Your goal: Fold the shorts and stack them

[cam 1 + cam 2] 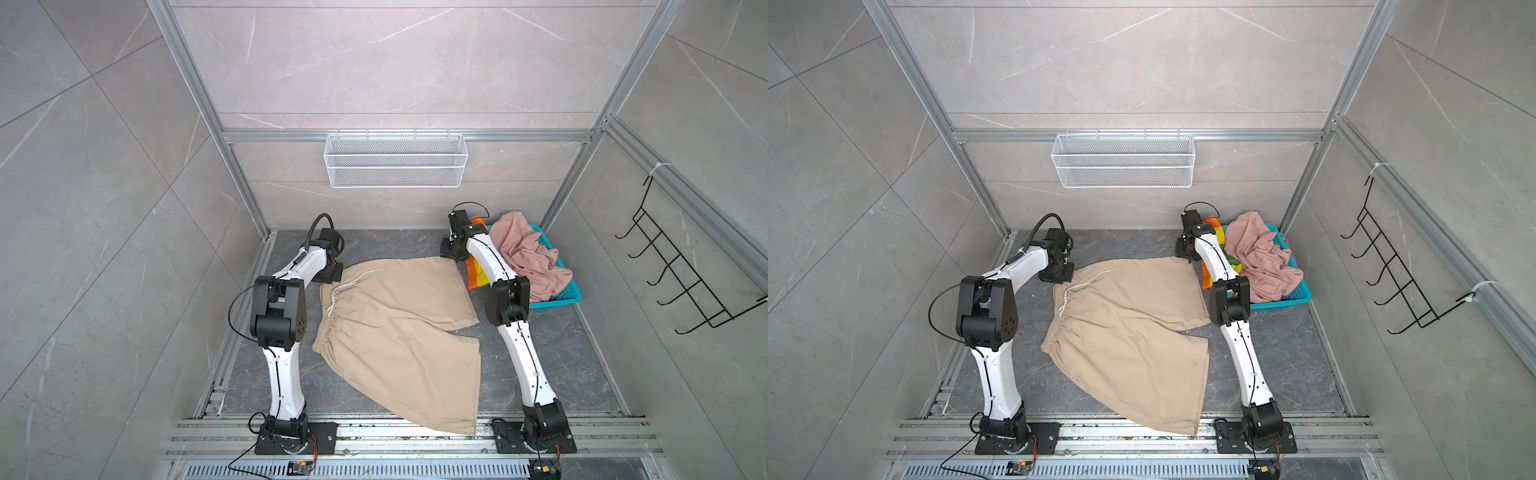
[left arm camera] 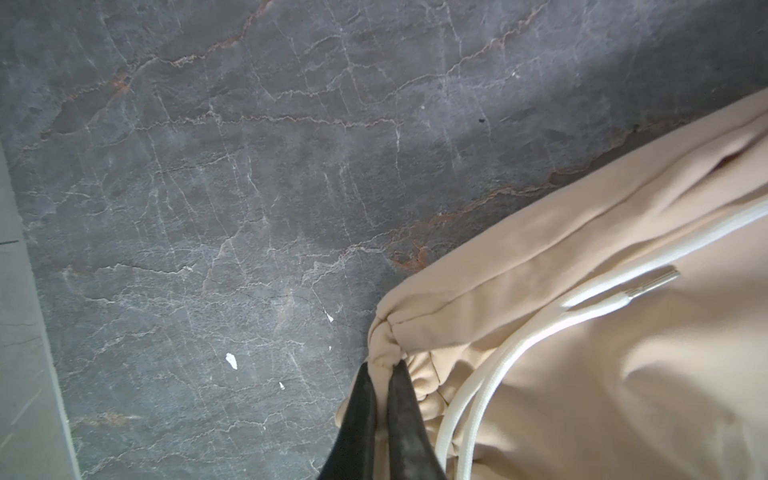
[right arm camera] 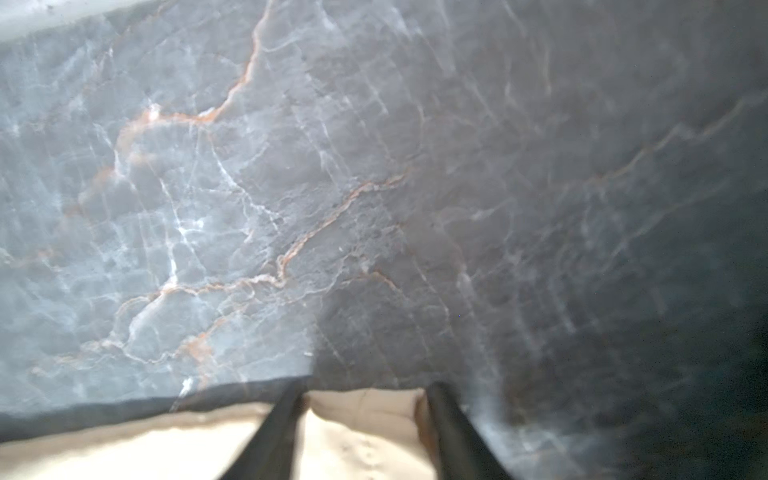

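Note:
My left gripper lifts the waistband's far corner next, carries it back over the waistband's near end point(image 1: 321, 345), which lies back from it, and releases, halving the spread shorts.
The beige shorts point(image 1: 395, 324) point(image 1: 1125, 328) lie spread flat on the dark marble table, waistband to the left, and the near leg's hem reaches over the front rail. My left gripper point(image 1: 332, 274) point(image 1: 1059, 276) point(image 2: 382, 365) is shut on the far corner of the gathered waistband point(image 2: 415, 374), beside the white drawstring point(image 2: 498, 361). My right gripper point(image 1: 451, 253) point(image 1: 1183, 253) point(image 3: 365, 388) sits at the far leg's hem corner point(image 3: 365, 436); its jaws stand apart with the fabric edge between them. The pink shorts point(image 1: 528, 253) and the rainbow-striped shorts point(image 1: 478, 278) lie heaped in the basket.
A teal basket point(image 1: 557, 299) point(image 1: 1287, 301) stands at the back right, just behind my right arm. A white wire basket point(image 1: 395, 160) hangs on the back wall and a black hook rack point(image 1: 685, 270) on the right wall. Aluminium rails point(image 1: 415, 432) run along the front edge.

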Action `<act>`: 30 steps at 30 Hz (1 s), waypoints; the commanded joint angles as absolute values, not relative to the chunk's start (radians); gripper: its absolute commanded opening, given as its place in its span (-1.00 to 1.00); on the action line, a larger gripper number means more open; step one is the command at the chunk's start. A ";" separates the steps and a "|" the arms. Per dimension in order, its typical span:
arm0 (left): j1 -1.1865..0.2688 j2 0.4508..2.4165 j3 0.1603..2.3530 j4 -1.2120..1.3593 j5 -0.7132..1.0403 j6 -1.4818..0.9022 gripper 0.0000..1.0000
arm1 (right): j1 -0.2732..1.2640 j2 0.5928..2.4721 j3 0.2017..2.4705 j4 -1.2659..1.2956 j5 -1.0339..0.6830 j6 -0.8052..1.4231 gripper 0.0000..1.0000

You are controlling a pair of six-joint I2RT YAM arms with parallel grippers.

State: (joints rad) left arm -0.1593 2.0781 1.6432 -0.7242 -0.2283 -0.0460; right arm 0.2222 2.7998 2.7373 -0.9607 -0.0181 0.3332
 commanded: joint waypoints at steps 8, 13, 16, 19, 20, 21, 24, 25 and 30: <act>-0.080 2.093 1.754 -0.718 -0.109 -0.137 -1.00 | 0.206 2.789 2.878 -0.975 -0.099 0.375 -1.00; -0.063 2.169 1.946 -0.742 -0.117 -0.137 -1.00 | 0.162 2.671 2.878 -0.900 -0.178 0.400 -1.00; -0.052 2.194 2.052 -0.755 -0.123 -0.142 -1.00 | 0.143 2.601 2.885 -0.891 -0.221 0.402 -1.00; -0.038 2.191 2.111 -0.759 -0.112 -0.138 -1.00 | 0.131 2.520 2.882 -0.919 -0.272 0.401 -1.00; -0.033 2.183 2.116 -0.753 -0.108 -0.137 -1.00 | 0.128 2.496 2.881 -0.936 -0.287 0.396 -1.00; -0.029 2.171 2.113 -0.745 -0.104 -0.136 -1.00 | 0.128 2.476 2.880 -0.953 -0.300 0.390 -1.00; -0.011 2.112 2.068 -0.701 -0.085 -0.129 -1.00 | 0.128 2.406 2.862 -1.031 -0.337 0.370 -1.00; -0.007 2.084 2.035 -0.676 -0.078 -0.126 -1.00 | 0.130 2.376 2.843 -1.064 -0.343 0.360 -1.00; 0.004 1.964 1.864 -0.581 -0.050 -0.118 -1.00 | 0.187 2.114 2.411 -1.046 -0.317 0.308 -1.00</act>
State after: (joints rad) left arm -0.0357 2.0716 1.9213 -0.6445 -0.0189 -0.1234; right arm 0.1684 2.2406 2.6232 -1.0042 -0.3519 0.3611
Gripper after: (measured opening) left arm 0.055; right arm 0.051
